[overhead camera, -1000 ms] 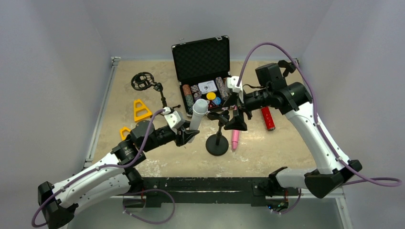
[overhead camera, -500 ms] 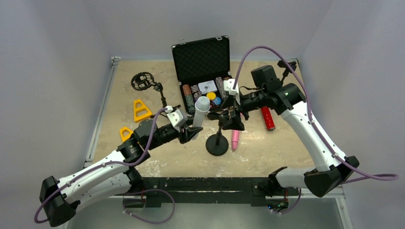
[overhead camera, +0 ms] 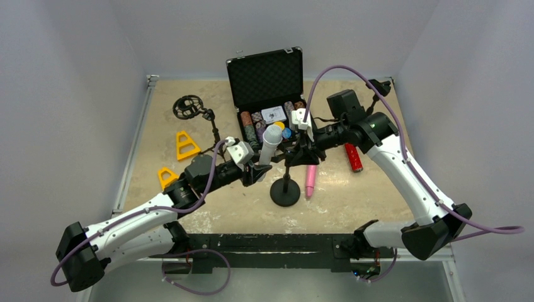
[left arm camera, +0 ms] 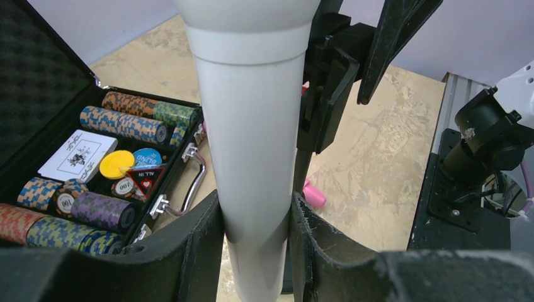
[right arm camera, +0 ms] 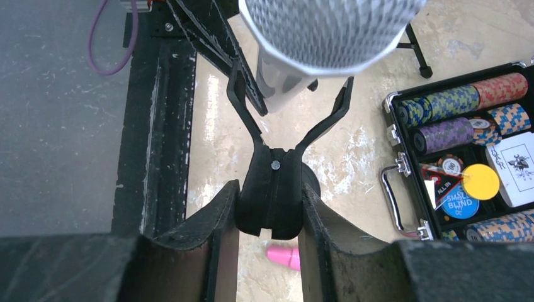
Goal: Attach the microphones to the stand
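The stand clip's prongs are spread toward the body of the white microphone (overhead camera: 271, 143), so my left gripper should move it between them.
My left gripper (overhead camera: 257, 170) (left arm camera: 255, 204) is shut on the white microphone (overhead camera: 271, 143) (left arm camera: 252, 126), held nearly upright with its silver head (right arm camera: 327, 28) on top. The black stand (overhead camera: 285, 192) rises from a round base at mid-table. My right gripper (overhead camera: 301, 153) (right arm camera: 269, 195) is shut on the rear handles of the stand's clip (right arm camera: 272, 182), whose prongs are spread towards the white microphone just in front. The pink microphone (overhead camera: 310, 179) (right arm camera: 283, 257) lies on the table right of the base. The red microphone (overhead camera: 353, 156) lies further right.
An open black case of poker chips (overhead camera: 267, 82) (left arm camera: 94, 151) stands behind the stand. Two yellow triangular pieces (overhead camera: 186, 145) lie at the left, near a black round mount on a rod (overhead camera: 187, 107). A small black fixture (overhead camera: 378, 87) sits at the back right corner.
My right gripper moved left and closed on the clip's handles, spreading its prongs. My left arm carried the white microphone rightward, up to the clip.
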Controlling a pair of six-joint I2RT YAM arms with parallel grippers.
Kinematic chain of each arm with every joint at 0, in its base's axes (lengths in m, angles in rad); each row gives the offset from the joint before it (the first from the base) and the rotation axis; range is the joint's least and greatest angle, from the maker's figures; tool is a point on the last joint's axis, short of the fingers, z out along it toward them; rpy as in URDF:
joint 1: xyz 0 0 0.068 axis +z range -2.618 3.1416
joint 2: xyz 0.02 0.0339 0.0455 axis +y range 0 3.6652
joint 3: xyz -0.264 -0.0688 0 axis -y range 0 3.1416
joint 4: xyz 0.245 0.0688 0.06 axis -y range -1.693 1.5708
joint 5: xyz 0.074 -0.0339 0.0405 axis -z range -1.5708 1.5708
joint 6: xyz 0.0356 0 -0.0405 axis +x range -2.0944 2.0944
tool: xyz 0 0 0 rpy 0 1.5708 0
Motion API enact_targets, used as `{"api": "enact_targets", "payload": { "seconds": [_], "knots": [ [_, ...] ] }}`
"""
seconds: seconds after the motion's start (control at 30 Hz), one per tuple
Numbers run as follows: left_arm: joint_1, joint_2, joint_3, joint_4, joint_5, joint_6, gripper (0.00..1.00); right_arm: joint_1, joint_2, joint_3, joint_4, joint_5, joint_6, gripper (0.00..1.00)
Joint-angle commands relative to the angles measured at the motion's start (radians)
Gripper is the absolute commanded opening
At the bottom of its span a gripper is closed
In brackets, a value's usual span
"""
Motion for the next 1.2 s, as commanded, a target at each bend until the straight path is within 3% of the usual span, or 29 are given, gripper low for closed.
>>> {"api": "enact_targets", "payload": {
  "seconds": [0.0, 0.33, 0.4, 0.53, 0.6, 0.67, 0.87, 0.97, 1.17],
  "knots": [
    [0.003, 0.033, 0.025, 0.113, 0.063, 0.025, 0.00, 0.002, -0.013, 0.010, 0.004, -0.068, 0.003, 0.03],
    [0.003, 0.111, 0.078, 0.159, 0.148, 0.045, 0.00, 0.002, 0.025, 0.032, -0.027, -0.140, 0.009, 0.05],
    [0.003, 0.113, 0.080, 0.167, 0.148, 0.047, 0.00, 0.002, 0.034, 0.043, -0.039, -0.150, 0.015, 0.18],
    [0.003, 0.124, 0.084, 0.175, 0.154, 0.046, 0.00, -0.001, 0.049, 0.071, -0.068, -0.175, 0.022, 0.64],
    [0.003, 0.130, 0.085, 0.177, 0.154, 0.043, 0.00, -0.007, 0.048, 0.084, -0.080, -0.193, 0.026, 0.76],
    [0.003, 0.131, 0.082, 0.178, 0.134, 0.031, 0.01, -0.014, 0.044, 0.097, -0.089, -0.200, 0.029, 0.81],
    [0.003, 0.099, 0.062, 0.165, 0.053, -0.009, 0.31, -0.041, 0.014, 0.096, -0.092, -0.200, 0.034, 0.88],
    [0.003, 0.067, 0.051, 0.143, 0.021, -0.022, 0.56, -0.060, -0.004, 0.102, -0.104, -0.205, 0.022, 0.89],
    [0.003, -0.009, 0.032, 0.080, 0.015, -0.018, 0.66, -0.119, -0.040, 0.102, -0.118, -0.224, -0.001, 0.91]
  ]
}}
